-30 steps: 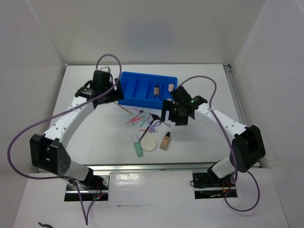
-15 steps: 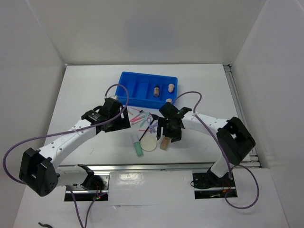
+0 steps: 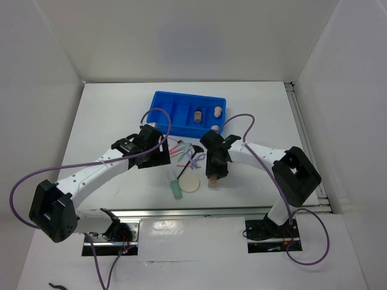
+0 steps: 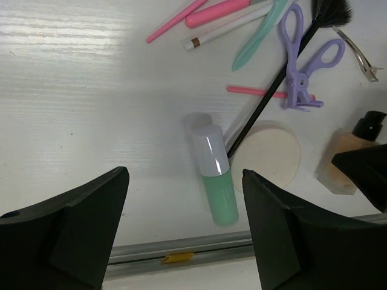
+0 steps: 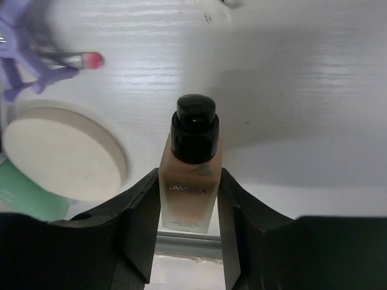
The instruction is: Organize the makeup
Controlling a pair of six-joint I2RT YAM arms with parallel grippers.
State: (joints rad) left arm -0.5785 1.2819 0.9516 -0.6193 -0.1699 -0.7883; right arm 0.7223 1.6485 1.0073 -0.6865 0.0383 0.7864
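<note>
My right gripper moves up, outward and then down beside the tray's other beige bottle next to release this one, since that section of the tray still has room.
A beige dark-capped bottle [image 5: 189, 181] lies on the white table near the front edge, and my right gripper [image 5: 188, 199] is shut on its body, one finger pressed to each side [image 3: 213, 176]. Beside it lie a round cream puff [image 3: 190, 183], a mint-green tube [image 3: 175, 189], a black brush [image 4: 272, 96] and thin pink and green sticks [image 3: 178, 150]. My left gripper [image 3: 158, 154] hovers open above the table left of the sticks, with the tube [image 4: 216, 187] showing between its fingers. In the blue tray [image 3: 172, 112] sit another beige bottle [image 3: 197, 115] and two peach sponges [image 3: 216, 112].
A purple scissor-handled tool [image 4: 302, 60] and a metal hair clip [image 4: 357, 51] lie among the sticks. A grey rail [image 3: 199, 211] runs along the table's front edge, just below the held bottle. White walls stand at the left, back and right.
My right gripper came down from beside the tray onto the beige bottle and closed on it. My left arm swung from the tray's left corner toward the middle of the table.
</note>
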